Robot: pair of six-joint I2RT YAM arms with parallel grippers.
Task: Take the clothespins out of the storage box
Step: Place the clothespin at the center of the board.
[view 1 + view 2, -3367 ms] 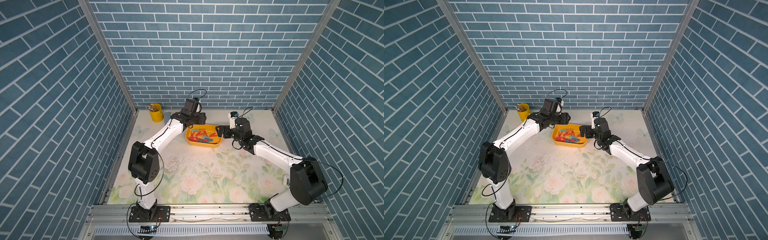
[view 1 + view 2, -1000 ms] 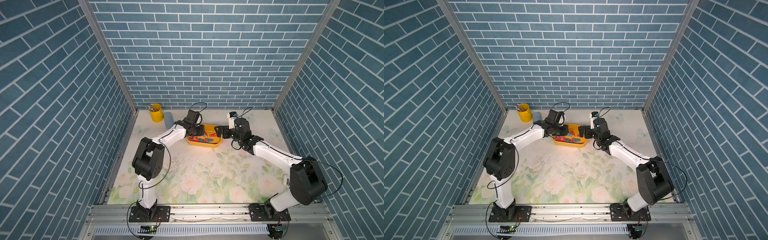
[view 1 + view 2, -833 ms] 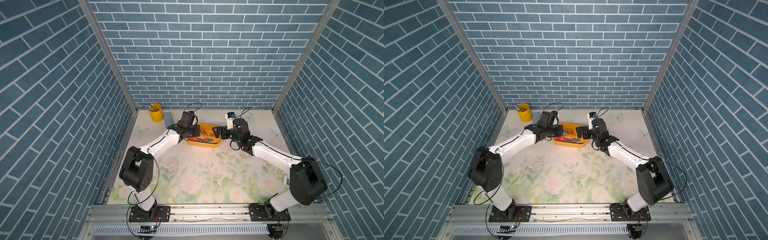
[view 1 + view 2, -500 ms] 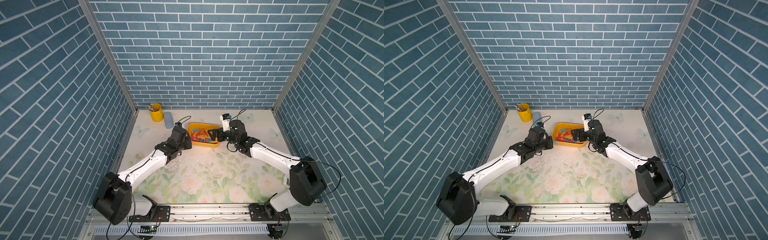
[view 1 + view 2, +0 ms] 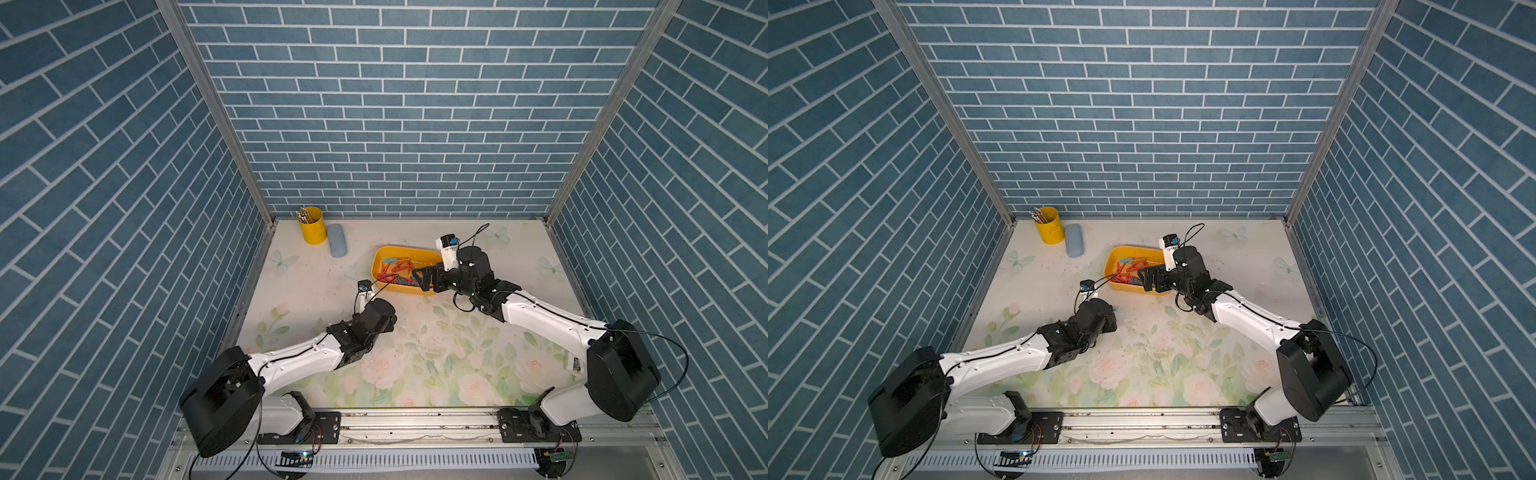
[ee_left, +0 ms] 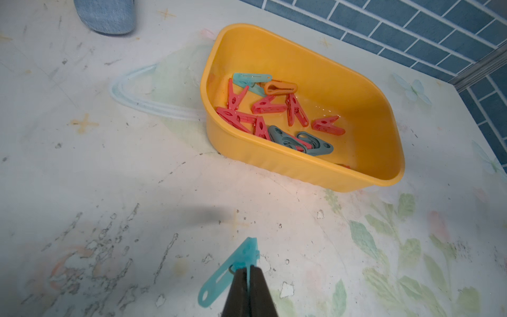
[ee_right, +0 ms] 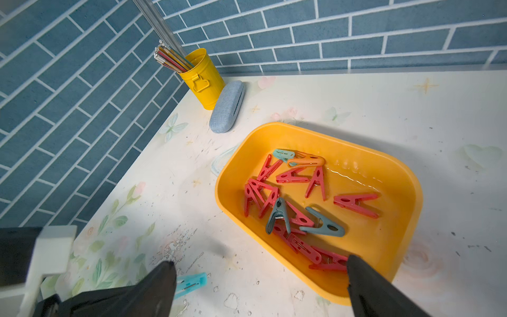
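Note:
The table before the storage box point(image 5: 390, 252) is clear, so I will move my left gripper back and down to let go of the teal clothespin on the bare tabletop.
The yellow storage box point(image 5: 390, 252) point(image 7: 384, 164) sits at mid-table, and several red, teal and grey clothespins plus one orange one point(image 6: 274, 109) point(image 7: 290, 197) lie in it. My left gripper point(image 6: 249, 270) is shut on a teal clothespin point(image 6: 230, 267), low over the bare table in front of the box and to its left. In a top view the left gripper point(image 5: 1113, 316) is mostly hidden under its wrist. My right gripper point(image 7: 262, 262) stands open and holds nothing. It hangs over the box's near rim point(image 5: 424, 278). The teal clothespin point(image 7: 192, 282) shows beside one of its fingers.
A yellow pencil cup point(image 5: 311, 225) and a blue-grey case point(image 5: 338, 246) stand at the back left. Blue brick walls close in three sides. The floral table top stretches in front of the box.
My left arm has pulled back from the box toward the front left, carrying the teal clothespin. My right gripper has shifted slightly left over the box and stayed open.

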